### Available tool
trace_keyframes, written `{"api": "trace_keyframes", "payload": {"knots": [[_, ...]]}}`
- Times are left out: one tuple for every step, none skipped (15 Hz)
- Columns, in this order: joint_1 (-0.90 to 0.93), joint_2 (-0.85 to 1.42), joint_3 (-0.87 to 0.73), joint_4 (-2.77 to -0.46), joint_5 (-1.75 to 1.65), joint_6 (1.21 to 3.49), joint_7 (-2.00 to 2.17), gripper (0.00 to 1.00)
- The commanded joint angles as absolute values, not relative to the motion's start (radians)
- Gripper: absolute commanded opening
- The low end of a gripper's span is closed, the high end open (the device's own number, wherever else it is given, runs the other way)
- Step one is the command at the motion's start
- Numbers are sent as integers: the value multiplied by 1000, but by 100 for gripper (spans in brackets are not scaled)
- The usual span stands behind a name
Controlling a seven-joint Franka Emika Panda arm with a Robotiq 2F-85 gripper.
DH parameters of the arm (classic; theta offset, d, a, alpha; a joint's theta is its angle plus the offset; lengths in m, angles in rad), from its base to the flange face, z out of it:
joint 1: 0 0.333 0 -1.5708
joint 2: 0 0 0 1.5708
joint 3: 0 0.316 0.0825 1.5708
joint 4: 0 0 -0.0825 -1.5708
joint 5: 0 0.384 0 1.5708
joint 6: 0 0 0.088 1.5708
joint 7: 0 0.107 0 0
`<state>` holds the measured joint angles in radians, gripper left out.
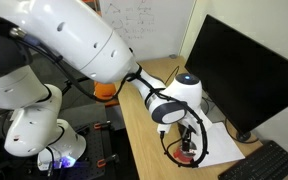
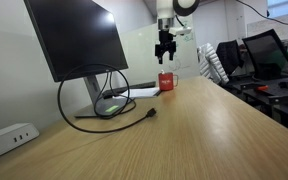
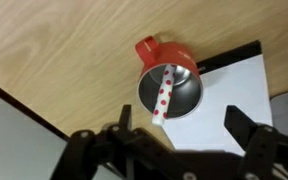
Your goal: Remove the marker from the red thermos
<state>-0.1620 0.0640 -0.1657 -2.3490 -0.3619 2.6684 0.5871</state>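
Next, my open gripper moves down toward the red thermos and around the marker's upper end (image 3: 159, 117), as it sticks out past the thermos's rim between my spread fingers.
The red thermos (image 3: 150, 50) stands on the wooden desk, its open silvery mouth facing the wrist camera. The marker (image 3: 165, 95), white with red dots, leans inside it with one end sticking out past the rim. My gripper (image 3: 181, 125) is open and empty, hanging above the thermos with its two dark fingers spread either side of the marker's end. In an exterior view the gripper (image 2: 165, 48) hovers a short way above the thermos (image 2: 166, 80). In an exterior view the gripper (image 1: 189, 133) largely hides the thermos (image 1: 188, 156).
A white paper sheet (image 3: 246, 92) lies beside the thermos. A black monitor (image 2: 79, 40) on a stand, a looped black cable (image 2: 104, 108) and a power strip (image 2: 9, 140) share the desk. A keyboard (image 1: 269, 165) lies at the desk's edge. An orange object (image 1: 106, 90) sits behind the arm.
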Motion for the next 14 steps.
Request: {"api": "trace_keyframes", "payload": {"knots": [[-136,108,-226,-2310,-519,2706,874,99],[-129,118,-239,-2300,-560,2701,928,95],[-123,128,-246,-2288,-590,2687,971,91],[-117,135,-250,-2283,-615,2684,1003,81],[-110,143,-252,-2279,-631,2681,1025,73],[-103,150,-253,-2277,-641,2679,1042,70],[-96,159,-252,-2273,-646,2675,1051,66],[-90,167,-253,-2271,-648,2675,1059,71],[-85,177,-253,-2267,-641,2672,1055,73],[-77,184,-255,-2264,-644,2671,1063,73],[-72,193,-257,-2259,-639,2670,1060,74],[-65,199,-262,-2255,-644,2668,1065,73],[-61,207,-265,-2250,-641,2666,1064,71],[-55,213,-270,-2246,-643,2665,1065,66]]}}
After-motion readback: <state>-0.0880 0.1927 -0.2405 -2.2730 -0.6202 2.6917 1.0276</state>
